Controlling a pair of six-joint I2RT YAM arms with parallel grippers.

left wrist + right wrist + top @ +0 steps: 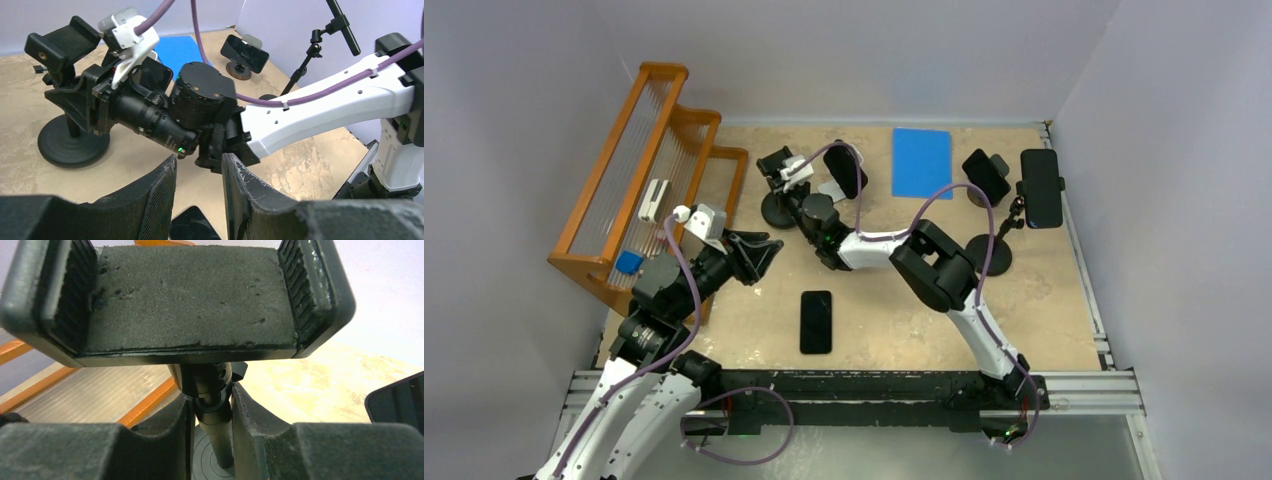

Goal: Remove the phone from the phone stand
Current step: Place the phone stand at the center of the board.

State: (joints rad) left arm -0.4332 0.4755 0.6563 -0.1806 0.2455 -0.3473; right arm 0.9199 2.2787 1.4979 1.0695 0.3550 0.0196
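I should open the fingers of my right gripper next at the phone stand's stem under the cradle, because the cradle is empty and the phone is already on the tabletop.
A black phone [816, 321] lies flat on the table in front of the arms; its corner shows under my left fingers in the left wrist view [192, 226]. The black phone stand [775, 206] at the back left has an empty foam cradle [190, 295]. My right gripper [780, 188] is shut on the stand's stem [212, 405] just under the cradle. My left gripper [762, 256] is open and empty, hovering left of the phone and well above it; it also shows in the left wrist view [199, 162].
An orange rack [649, 180] stands at the left. A blue pad [921, 162] lies at the back. Three more stands hold dark phones, at the back middle [846, 170], back right [986, 176] and far right [1041, 187].
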